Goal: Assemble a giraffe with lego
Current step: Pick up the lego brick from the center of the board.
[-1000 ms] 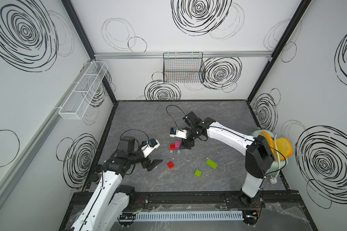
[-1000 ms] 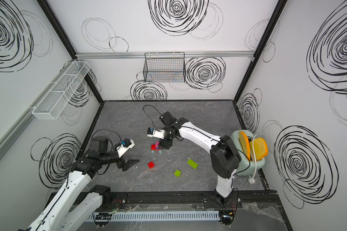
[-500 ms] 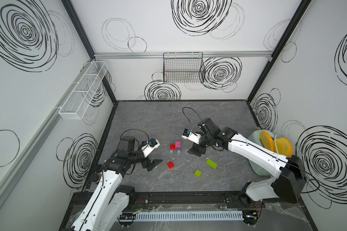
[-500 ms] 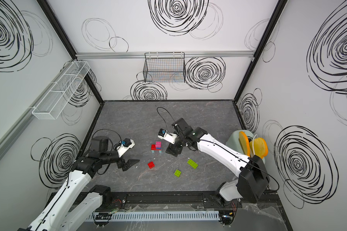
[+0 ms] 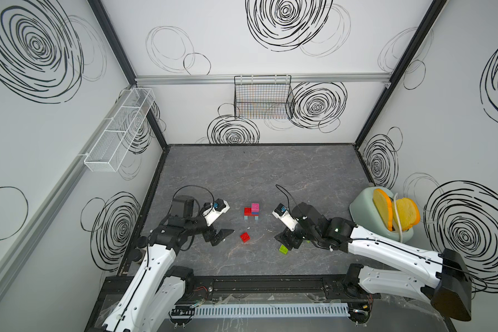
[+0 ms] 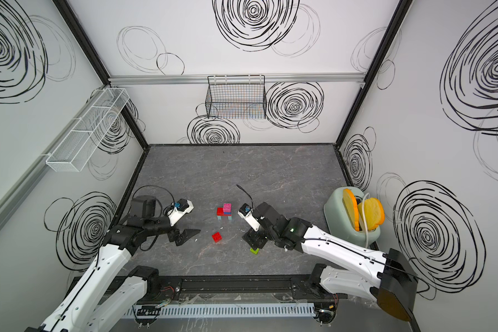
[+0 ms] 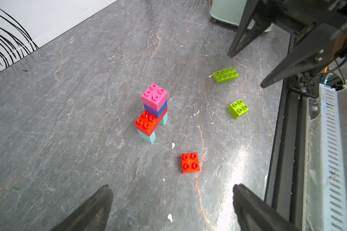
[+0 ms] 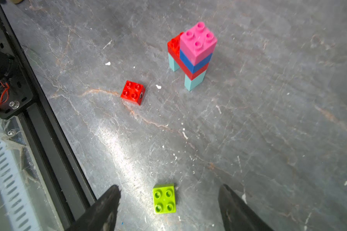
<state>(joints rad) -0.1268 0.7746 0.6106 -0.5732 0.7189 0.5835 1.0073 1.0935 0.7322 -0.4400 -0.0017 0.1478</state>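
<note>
My right gripper comes down onto the small lime brick (image 5: pixel 283 249) (image 8: pixel 164 198) next and closes its open fingers around it, since it still lies below them on the tabletop.
The partial giraffe (image 5: pixel 252 211) (image 6: pixel 225 211) stands mid-table: two cyan legs, a red body, then a blue and a pink brick (image 7: pixel 154 94) (image 8: pixel 197 43). A loose red lego brick (image 5: pixel 245 237) (image 7: pixel 190 162) (image 8: pixel 133 92) lies in front of it. My right gripper (image 5: pixel 288 240) (image 8: pixel 168 189) hangs open over a small lime brick (image 5: pixel 283 249) (image 8: pixel 164 198), which lies between the fingers untouched. A long lime brick (image 7: pixel 225 74) lies near it. Left of the red brick, my left gripper (image 5: pixel 222 234) (image 7: pixel 169 188) is wide open and holds nothing.
A mint toaster (image 5: pixel 365 207) holding yellow toast slices stands at the right wall. The black front rail (image 5: pixel 270 284) runs in front of the lime bricks. A wire basket (image 5: pixel 262 97) hangs on the back wall, and a white rack (image 5: pixel 118 132) on the left wall.
My right arm has drawn back from the giraffe toward the front right and now sits over the small lime brick. The left arm has not moved.
</note>
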